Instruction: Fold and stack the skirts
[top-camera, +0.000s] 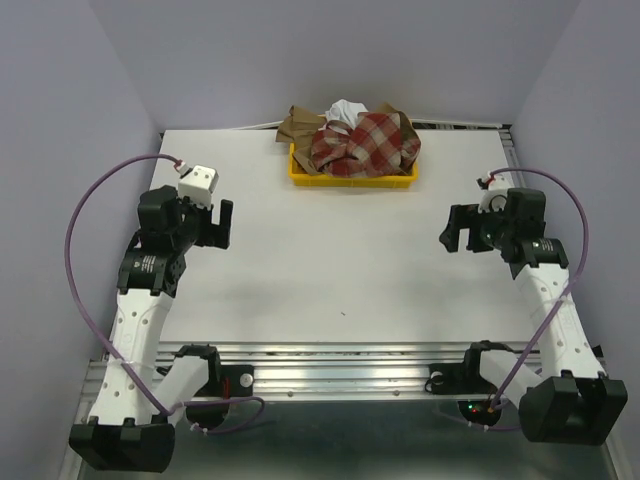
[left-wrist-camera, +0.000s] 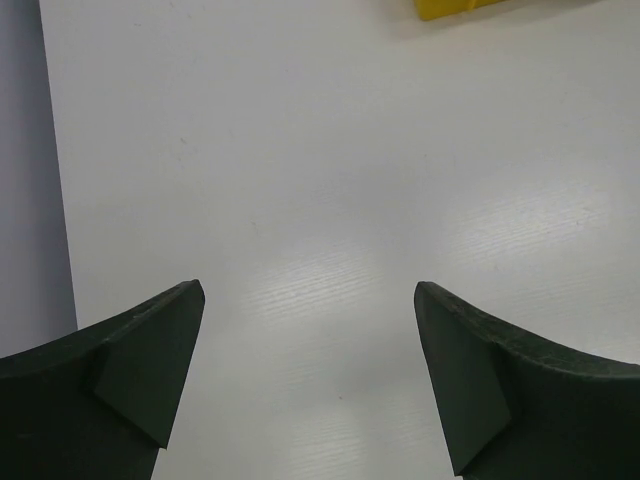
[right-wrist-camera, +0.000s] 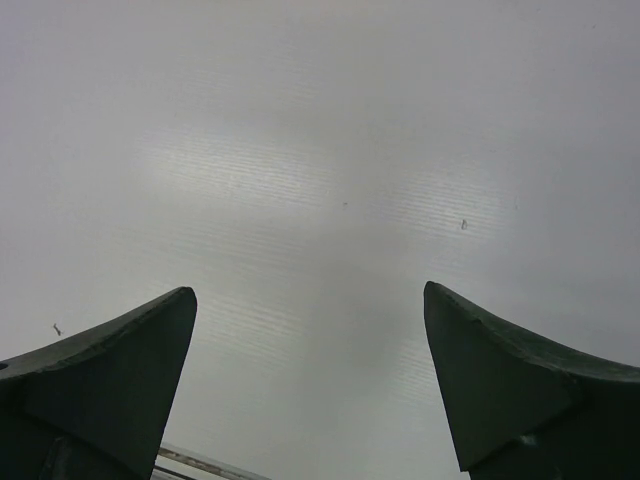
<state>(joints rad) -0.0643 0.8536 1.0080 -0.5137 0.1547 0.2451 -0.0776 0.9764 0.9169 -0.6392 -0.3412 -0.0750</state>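
Observation:
My right gripper will reach outward and to its left in the top view, over and down onto the middle folds of the checked skirt (top-camera: 365, 145). That skirt is on top.
The three skirts lie bunched in a yellow tray (top-camera: 300, 172) at the table's far middle. The red-and-beige checked skirt (top-camera: 365, 145) is on top. The plain white skirt (top-camera: 347, 109) peeks out behind it. The tan-brown skirt (top-camera: 297, 127) hangs over the tray's left and right ends. My left gripper (top-camera: 220, 224) is open and empty over the left of the table; its view (left-wrist-camera: 310, 295) shows bare table and the tray's corner (left-wrist-camera: 455, 8). My right gripper (top-camera: 456, 229) is open and empty over the right side, with bare table between its fingers (right-wrist-camera: 310, 295).
The white table (top-camera: 330, 270) ends in a metal rail (top-camera: 340, 360) at the near edge. Lilac walls close in on the left, right and back. Purple cables (top-camera: 85, 215) loop off both arms.

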